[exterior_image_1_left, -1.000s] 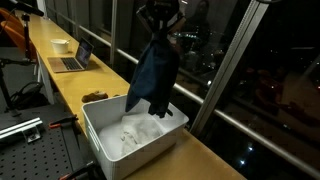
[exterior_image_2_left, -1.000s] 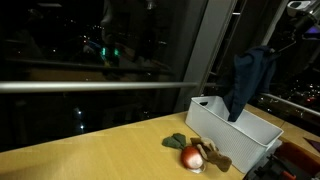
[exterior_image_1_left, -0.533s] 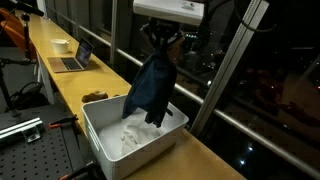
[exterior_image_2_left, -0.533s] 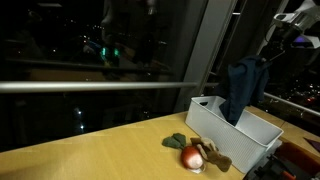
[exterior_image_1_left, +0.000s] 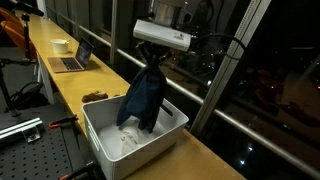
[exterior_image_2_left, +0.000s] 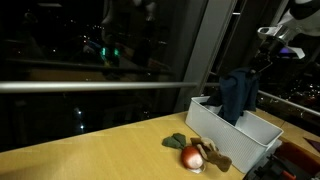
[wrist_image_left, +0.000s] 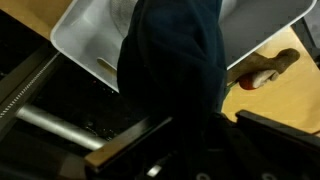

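Observation:
Next, my gripper stays above the bin's inside and opens its fingers to release the dark blue cloth, since it already dangles into the white bin (exterior_image_1_left: 100, 145).
A dark blue cloth (exterior_image_1_left: 143, 98) hangs from my gripper (exterior_image_1_left: 152, 62), which is shut on its top edge. Its lower end dips into the white bin (exterior_image_1_left: 100, 145) on the wooden counter. In an exterior view the cloth (exterior_image_2_left: 236, 95) hangs over the bin (exterior_image_2_left: 252, 140) under the gripper (exterior_image_2_left: 266, 58). The wrist view is mostly filled by the cloth (wrist_image_left: 172, 60), with the bin (wrist_image_left: 85, 35) below it and white material lying inside the bin (exterior_image_1_left: 128, 137). My fingertips are hidden by the cloth.
A red ball-like toy with brown and green pieces (exterior_image_2_left: 196, 153) lies on the counter beside the bin, also in the wrist view (wrist_image_left: 262, 73). Farther along the counter stand a laptop (exterior_image_1_left: 72, 58) and a white bowl (exterior_image_1_left: 60, 45). Dark windows run behind the counter.
The arm has come down, lowering the cloth so that its lower end sinks deeper into the bin. The grip stays shut.

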Robot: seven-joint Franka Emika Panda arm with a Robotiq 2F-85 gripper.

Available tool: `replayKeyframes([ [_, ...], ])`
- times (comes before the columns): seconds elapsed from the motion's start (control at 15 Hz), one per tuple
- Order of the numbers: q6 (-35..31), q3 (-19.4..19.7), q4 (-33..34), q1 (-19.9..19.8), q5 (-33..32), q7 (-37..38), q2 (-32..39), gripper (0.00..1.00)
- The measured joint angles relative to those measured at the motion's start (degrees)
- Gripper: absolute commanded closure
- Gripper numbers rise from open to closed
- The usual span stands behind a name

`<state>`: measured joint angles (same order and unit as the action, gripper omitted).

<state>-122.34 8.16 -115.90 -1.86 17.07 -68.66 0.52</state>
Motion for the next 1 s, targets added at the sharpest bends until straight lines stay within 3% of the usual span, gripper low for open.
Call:
replayKeyframes([
  [0.07,0.0,-0.6,0.0,0.0,0.2,0.0,0.8,0.98],
  [0.2,0.0,-1.7,0.0,0.0,0.2,0.1,2.2,0.66],
  [0.73,0.0,-2.5,0.0,-0.5,0.2,0.8,3.8,0.08],
  [0.8,0.0,-2.6,0.0,-0.5,0.2,0.8,3.6,0.02],
  [1.0,-0.2,-4.8,-0.1,-0.1,0.0,1.4,3.4,0.0],
])
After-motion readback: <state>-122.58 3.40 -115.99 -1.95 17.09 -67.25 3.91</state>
